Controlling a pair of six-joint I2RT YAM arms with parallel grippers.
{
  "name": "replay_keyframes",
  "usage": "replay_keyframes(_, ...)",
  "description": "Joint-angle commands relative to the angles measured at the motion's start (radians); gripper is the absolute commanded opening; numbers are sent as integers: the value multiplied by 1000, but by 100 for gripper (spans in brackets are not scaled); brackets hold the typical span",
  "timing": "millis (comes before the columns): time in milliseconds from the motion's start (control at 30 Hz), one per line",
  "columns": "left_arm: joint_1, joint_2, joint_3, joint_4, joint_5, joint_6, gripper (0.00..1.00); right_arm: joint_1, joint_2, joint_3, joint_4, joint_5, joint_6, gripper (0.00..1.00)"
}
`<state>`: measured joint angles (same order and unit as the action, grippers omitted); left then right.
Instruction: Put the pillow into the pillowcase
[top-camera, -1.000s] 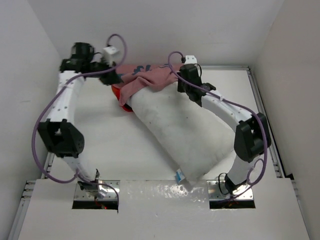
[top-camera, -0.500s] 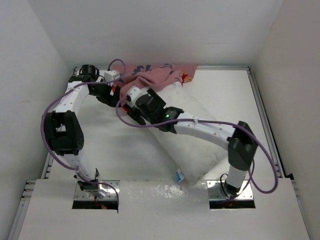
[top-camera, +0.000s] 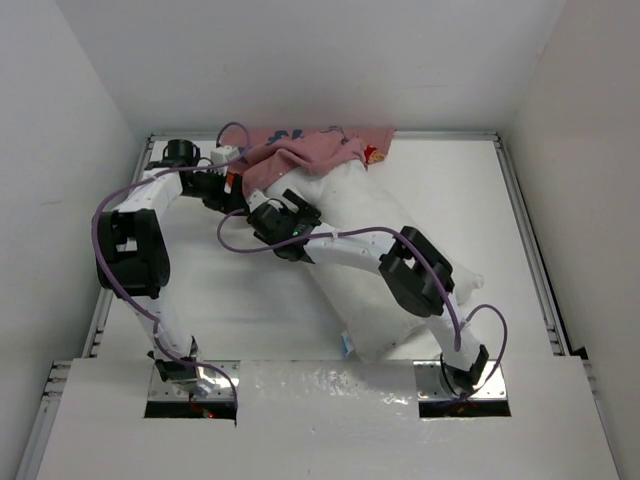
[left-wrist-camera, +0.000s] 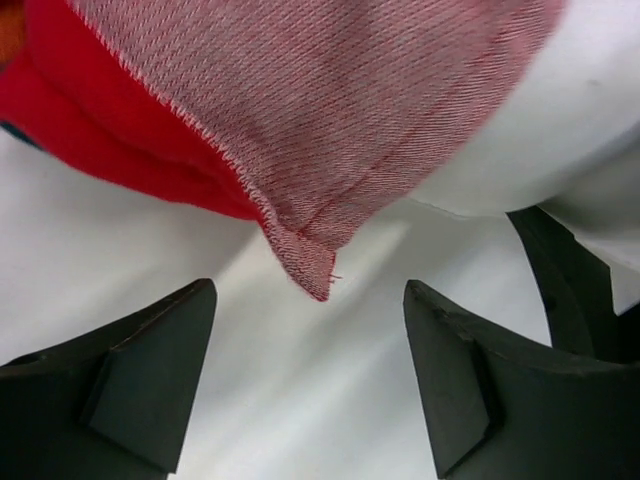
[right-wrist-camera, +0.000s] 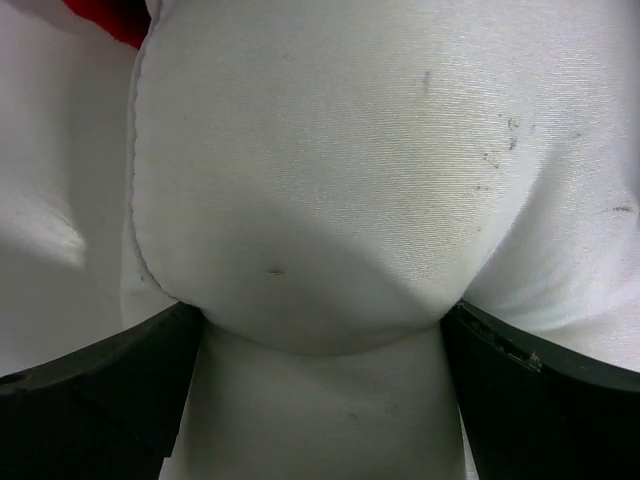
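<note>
The robot's left gripper needs to move toward the pillow (top-camera: 355, 200) next, until the pillowcase's hem corner (top-camera: 248, 189) is between its open fingers, and then the fingers should close.
The white pillow (top-camera: 355, 200) lies slanted on the table, its blue-tagged end near me. The pillowcase (top-camera: 300, 152), pale pink side out, is bunched over the pillow's far end. My right arm reaches across the pillow; the right gripper (top-camera: 258, 210) is at its far left corner. In the right wrist view the gripper (right-wrist-camera: 322, 315) is open and the pillow (right-wrist-camera: 320, 150) bulges between the fingers. The left gripper (top-camera: 228, 195) is just left of the pillowcase. It (left-wrist-camera: 308, 300) is open, empty, with a pillowcase (left-wrist-camera: 330, 110) corner hanging just ahead of the gap.
Raised rails run along the table's left edge (top-camera: 100, 310) and right edge (top-camera: 527, 230), with white walls close behind and beside. Purple cables (top-camera: 235, 245) loop from both arms. A dark part (left-wrist-camera: 570, 290) shows at the right of the left wrist view.
Both grippers were shut a second ago and now stand open. The right arm swung from the pillow's right side across it to the far left corner. The left arm moved closer to the pillowcase.
</note>
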<state>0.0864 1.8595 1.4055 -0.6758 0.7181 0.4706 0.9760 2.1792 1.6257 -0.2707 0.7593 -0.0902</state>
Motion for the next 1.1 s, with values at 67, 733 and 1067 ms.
replay_keyframes(67, 6, -19, 41, -32, 28, 29, 80, -28, -35, 13, -13, 15, 50, 99)
replay_keyframes(733, -39, 14, 68, 98, 257, -56, 0, -192, -120, 23, 295, -347, 470, 0)
replay_keyframes(1067, -148, 23, 323, -559, 486, 490, 0, -217, 23, 360, 581, -43, 690, 0)
